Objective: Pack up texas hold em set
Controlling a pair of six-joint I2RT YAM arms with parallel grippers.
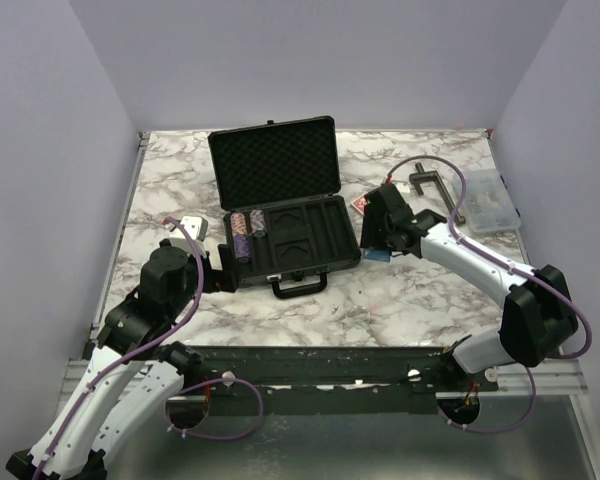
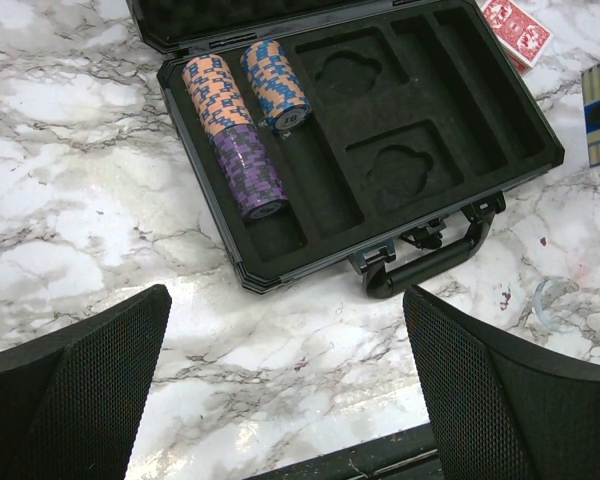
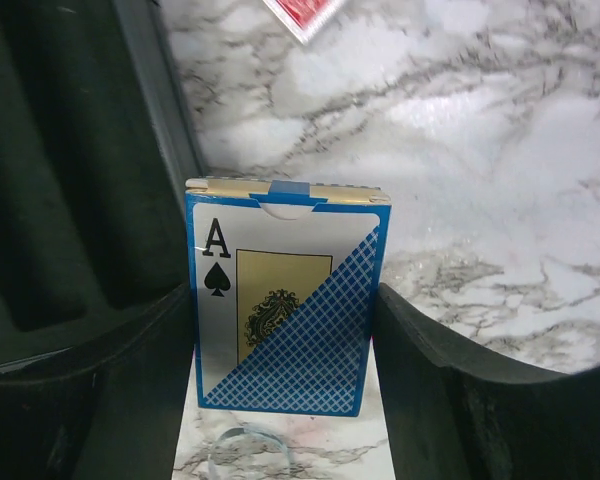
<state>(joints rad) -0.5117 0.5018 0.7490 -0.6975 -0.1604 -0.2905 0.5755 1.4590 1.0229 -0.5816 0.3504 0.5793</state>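
The far card hollow is to the left in the top view, so my right gripper will next turn, cross the case's side and release the blue deck [image 3: 285,310] there.
The black case [image 1: 295,245] lies open at the table's middle, its foam lid [image 1: 272,165] upright and its handle [image 1: 298,285] towards me. Orange, blue and purple chip stacks [image 1: 245,233] lie in its left slots, and show in the left wrist view [image 2: 242,130]. A red deck [image 1: 361,205] lies on the table right of the case. My right gripper [image 1: 380,238] is shut on the blue deck [image 3: 285,310], just right of the case's wall [image 3: 150,120]. My left gripper [image 2: 285,390] is open and empty, over bare marble in front of the case's near left corner.
A clear plastic compartment box [image 1: 485,200] and a dark T-shaped tool [image 1: 435,185] lie at the back right. A small clear ring [image 2: 555,300] lies on the marble near the handle's right end.
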